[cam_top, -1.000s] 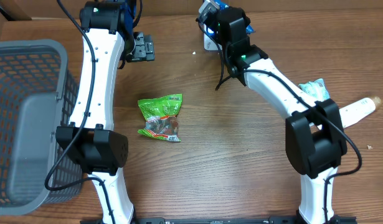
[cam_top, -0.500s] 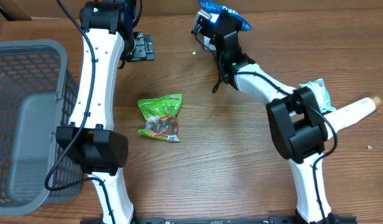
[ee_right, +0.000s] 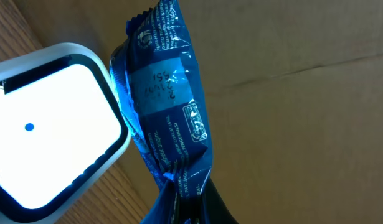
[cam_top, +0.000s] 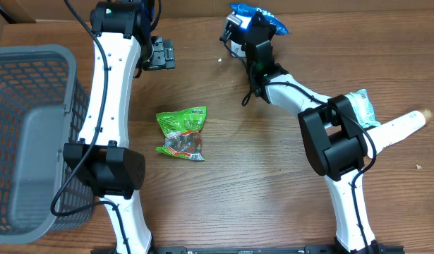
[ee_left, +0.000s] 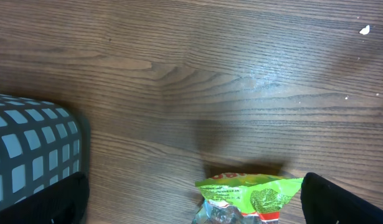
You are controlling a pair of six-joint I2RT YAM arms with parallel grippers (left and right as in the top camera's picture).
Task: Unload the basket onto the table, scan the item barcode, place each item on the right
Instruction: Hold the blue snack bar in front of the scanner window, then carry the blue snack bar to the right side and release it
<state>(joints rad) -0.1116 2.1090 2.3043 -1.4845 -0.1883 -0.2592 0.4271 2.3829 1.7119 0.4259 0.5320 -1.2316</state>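
I will swing my right gripper back next and release the blue packet (cam_top: 259, 14) between the teal packet and white tube (cam_top: 382, 123), since they lie to its right in the overhead view.
My right gripper (cam_top: 255, 29) is shut on the lower end of a blue snack packet (cam_top: 259, 14) at the far edge of the table. In the right wrist view the blue packet (ee_right: 166, 112) stands upright from my gripper (ee_right: 194, 208), right beside the white scanner (ee_right: 48, 124) with its blue dot. The scanner (cam_top: 232, 44) shows partly under the arm in the overhead view. My left gripper (cam_top: 161, 53) hangs open over bare wood, with nothing between its fingers (ee_left: 350, 202).
A green snack packet (cam_top: 182, 132) lies mid-table, its top edge (ee_left: 250, 190) just below my left gripper (ee_left: 194, 208). A grey mesh basket (cam_top: 33, 127) fills the left side. A teal packet (cam_top: 360, 106) and a white tube (cam_top: 404, 124) lie at the right.
My right gripper has shifted and turned the blue packet a little at the far edge, next to the scanner, and the forearm has turned. The left arm has not moved.
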